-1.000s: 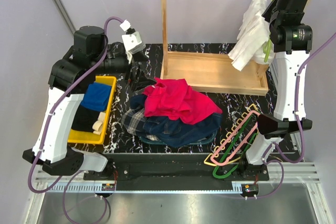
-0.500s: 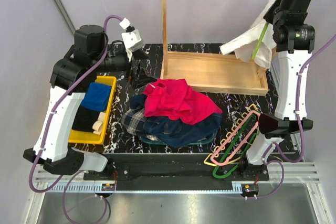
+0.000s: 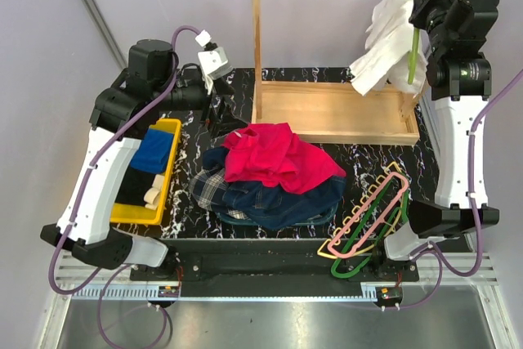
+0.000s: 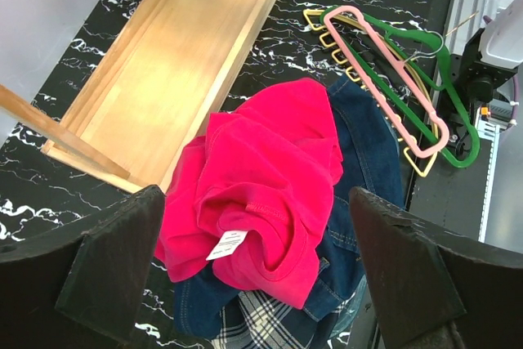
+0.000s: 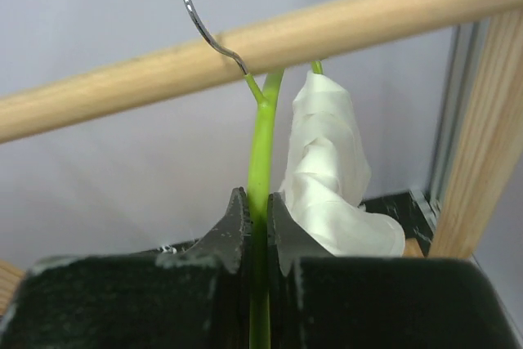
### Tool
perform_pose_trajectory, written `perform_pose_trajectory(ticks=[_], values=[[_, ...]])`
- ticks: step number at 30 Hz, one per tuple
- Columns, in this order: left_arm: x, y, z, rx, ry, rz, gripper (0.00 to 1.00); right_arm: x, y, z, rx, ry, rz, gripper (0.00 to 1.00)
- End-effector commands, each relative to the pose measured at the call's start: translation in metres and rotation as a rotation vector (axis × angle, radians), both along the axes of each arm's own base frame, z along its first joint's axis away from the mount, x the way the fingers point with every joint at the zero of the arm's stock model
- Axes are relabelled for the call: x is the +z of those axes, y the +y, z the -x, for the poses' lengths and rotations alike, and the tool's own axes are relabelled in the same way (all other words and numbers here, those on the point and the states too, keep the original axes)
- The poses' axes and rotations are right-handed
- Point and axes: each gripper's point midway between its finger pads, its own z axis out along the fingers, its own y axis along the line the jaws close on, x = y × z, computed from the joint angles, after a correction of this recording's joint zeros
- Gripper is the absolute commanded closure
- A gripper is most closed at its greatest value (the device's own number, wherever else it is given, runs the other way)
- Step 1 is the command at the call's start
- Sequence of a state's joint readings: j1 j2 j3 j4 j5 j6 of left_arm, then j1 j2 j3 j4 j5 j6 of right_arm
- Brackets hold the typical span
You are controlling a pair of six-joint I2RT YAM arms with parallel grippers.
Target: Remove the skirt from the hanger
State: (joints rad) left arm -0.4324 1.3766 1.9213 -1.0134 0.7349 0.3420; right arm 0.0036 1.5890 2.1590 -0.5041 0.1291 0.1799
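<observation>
Next, my right gripper moves back from the bar (image 5: 122, 79) toward my empty left gripper, to its left in the top view, to release the green hanger.
The tartan skirt (image 3: 209, 187) lies low in the clothes pile, mostly under a denim garment and a red garment; a corner shows in the left wrist view (image 4: 265, 328). The pale yellow hanger (image 3: 394, 168) lies at the front right under a pink hanger, apart from the skirt, and also shows in the left wrist view (image 4: 314, 15). My left gripper (image 3: 219, 112) is open and empty above the pile (image 4: 261, 271). My right gripper (image 3: 425, 2) is shut on a green hanger (image 5: 261, 136) carrying a white garment (image 3: 388, 34), its metal hook at the wooden rail (image 5: 122, 79).
The red garment (image 3: 274, 157) and the denim garment (image 3: 286, 202) top the pile. A pink hanger (image 3: 372, 222) and another green hanger (image 3: 384, 230) lie at the front right. A wooden rack base (image 3: 335, 112) stands behind. A yellow bin (image 3: 169, 171) of clothes sits left.
My right gripper has unhooked the green hanger and white garment from the rail. My left arm has shifted slightly to the right, still open over the pile.
</observation>
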Motion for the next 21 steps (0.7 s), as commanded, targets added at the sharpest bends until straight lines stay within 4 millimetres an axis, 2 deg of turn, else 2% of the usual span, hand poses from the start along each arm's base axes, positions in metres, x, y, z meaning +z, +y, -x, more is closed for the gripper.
perform_pose_trajectory(ticks=[1,2,4,6,9,13,17,21], values=[[0.016,-0.002,-0.009,0.015,-0.054,0.034,0.01,0.143,0.02,0.065,0.106,-0.509,0.075,1.0],[0.017,-0.002,-0.009,0.016,-0.054,0.036,0.01,0.141,0.022,0.067,0.116,-0.5,0.06,1.0],[0.018,-0.001,-0.01,0.024,-0.053,0.038,0.01,0.144,0.038,0.083,0.213,-0.501,0.024,1.0],[0.018,-0.001,-0.011,0.028,-0.054,0.041,0.01,0.132,0.048,0.092,0.269,-0.46,-0.022,1.0],[0.018,-0.002,-0.012,0.026,-0.053,0.049,0.01,0.096,0.061,0.117,0.351,-0.383,-0.127,1.0],[0.018,-0.006,-0.015,0.021,-0.042,0.067,0.01,0.055,0.068,0.14,0.383,-0.285,-0.171,1.0],[0.025,-0.012,-0.018,0.004,-0.031,0.092,0.01,0.03,0.074,0.163,0.409,-0.202,-0.19,1.0],[0.026,-0.018,-0.017,-0.026,-0.012,0.112,0.01,0.012,0.088,0.187,0.485,-0.162,-0.296,1.0]])
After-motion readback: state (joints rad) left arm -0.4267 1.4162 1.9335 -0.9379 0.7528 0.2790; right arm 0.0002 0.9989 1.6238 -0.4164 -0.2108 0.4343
